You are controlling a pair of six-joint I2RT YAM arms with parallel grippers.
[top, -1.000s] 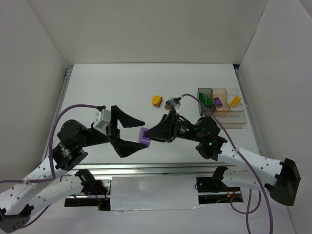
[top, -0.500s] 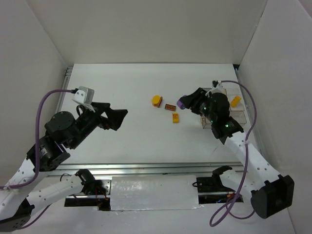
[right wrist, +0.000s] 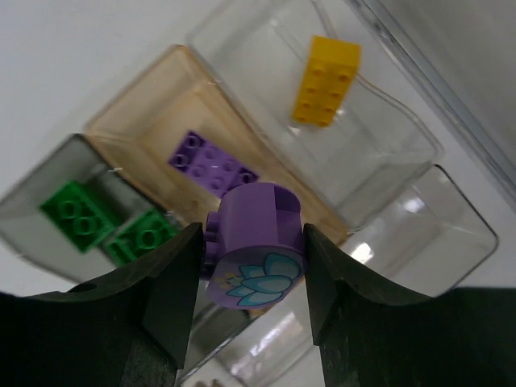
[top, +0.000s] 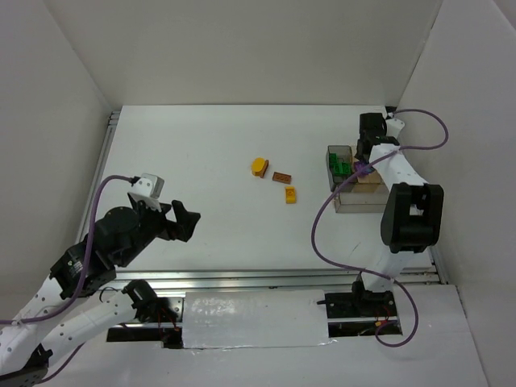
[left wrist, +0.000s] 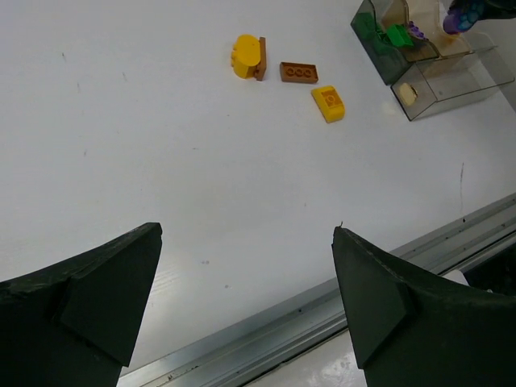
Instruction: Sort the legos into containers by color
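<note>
The right gripper lowers a little over the space beside the matching purple brick in the tan container next, then releases the round lego (right wrist: 256, 242) there to match that brick.
In the right wrist view my right gripper (right wrist: 251, 242) is shut on a round purple lego (right wrist: 256, 242) with a flower print, held above the containers (right wrist: 141, 113). Under it the tan compartment holds a purple brick (right wrist: 214, 165). Two green bricks (right wrist: 81, 214) lie in the grey compartment and a yellow brick (right wrist: 326, 81) in the clear one. From above, that gripper (top: 364, 168) hangs over the tray (top: 363, 207) at the back right. My left gripper (top: 181, 222) stands open and empty near the left front. Three loose legos lie mid-table: a yellow rounded one (top: 259, 166), a flat brown one (top: 281, 177) and a yellow-orange one (top: 290, 194).
A metal rail (top: 266, 278) runs along the table's near edge. White walls close in on the left, back and right. The right arm's purple cable (top: 322, 234) loops over the table beside the tray. A pale small piece (left wrist: 409, 93) lies in a front compartment.
The right arm has swung from the table's middle to the tray at the back right, carrying the purple lego. The left arm has drawn back toward the left front, still open.
</note>
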